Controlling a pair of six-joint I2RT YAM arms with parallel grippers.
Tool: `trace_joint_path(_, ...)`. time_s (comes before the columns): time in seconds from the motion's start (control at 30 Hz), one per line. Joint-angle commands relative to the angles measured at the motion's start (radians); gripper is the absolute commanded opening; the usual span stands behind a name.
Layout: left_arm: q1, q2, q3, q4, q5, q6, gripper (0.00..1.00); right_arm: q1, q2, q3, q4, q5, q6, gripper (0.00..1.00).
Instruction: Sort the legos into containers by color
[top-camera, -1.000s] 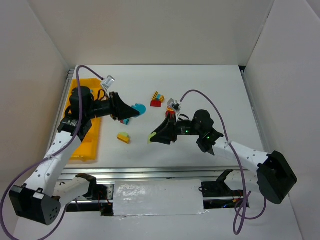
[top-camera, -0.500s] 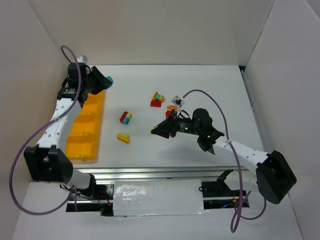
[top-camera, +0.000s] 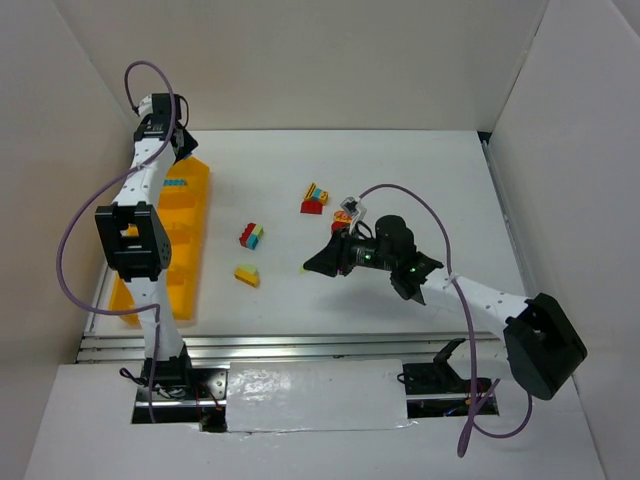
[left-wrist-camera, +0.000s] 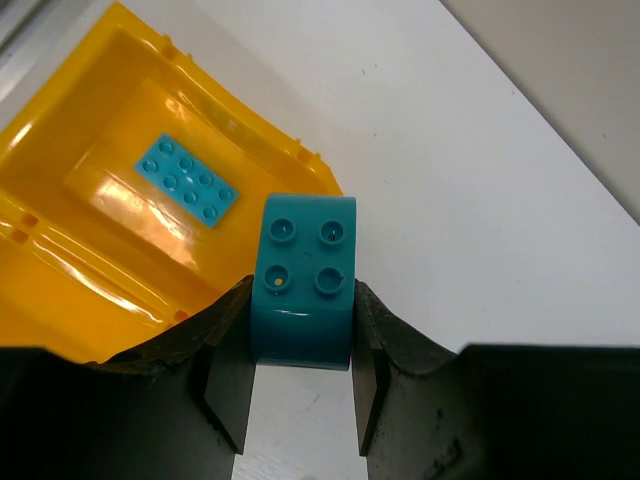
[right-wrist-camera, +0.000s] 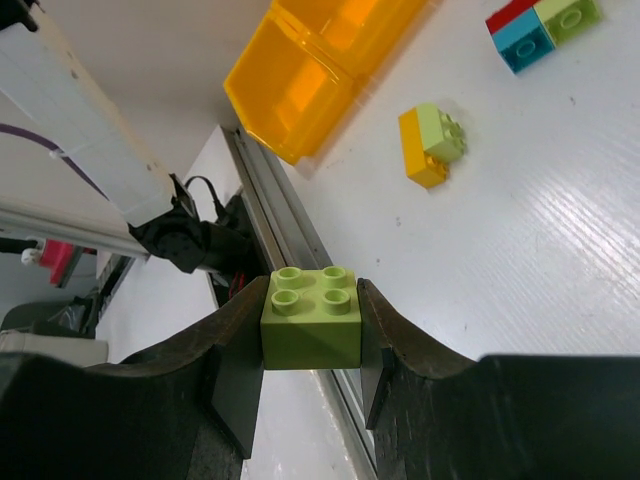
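Note:
Next, my left gripper shifts over the tray's far section (left-wrist-camera: 178, 187) and releases the teal-blue brick (left-wrist-camera: 303, 275) there, since the teal plate lies in it.
My left gripper (left-wrist-camera: 300, 305) is shut on a teal-blue brick (left-wrist-camera: 303, 275), studs facing the camera, held just beyond the far end of the yellow-orange bin tray (left-wrist-camera: 70, 270). A flat teal plate (left-wrist-camera: 188, 180) lies in the tray's far compartment. In the top view this gripper (top-camera: 186, 150) is at the tray's (top-camera: 182, 275) far corner. My right gripper (right-wrist-camera: 310, 345) is shut on a pale green brick (right-wrist-camera: 310, 318) and holds it above the table; in the top view it (top-camera: 312, 265) is near the table's middle.
A red, teal and green clump (top-camera: 251, 235) and a yellow and green clump (top-camera: 246, 274) lie between the tray and my right gripper. A red, yellow and teal clump (top-camera: 314, 198) and a small red piece (top-camera: 345, 214) lie farther back. White walls enclose the table.
My left arm has swung from the table's middle to the tray's far end, carrying the teal-blue brick. My right gripper has shifted slightly back with the pale green brick.

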Motion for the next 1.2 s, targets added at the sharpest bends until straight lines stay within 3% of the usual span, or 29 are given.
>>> trace_joint_path(0.0,0.018,0.051,0.129,-0.100,-0.097,-0.004,0.00,-0.006,0.032,0.039,0.022,-0.018,0.004,0.00)
trace_joint_path(0.53,0.053,0.057,0.082,-0.084,-0.059,0.031,0.00,-0.006,-0.062,0.011,-0.016,0.028,-0.050,0.00)
trace_joint_path(1.17,0.055,0.017,0.038,-0.085,-0.051,0.051,0.00,-0.007,-0.062,-0.001,-0.005,0.008,-0.048,0.00)
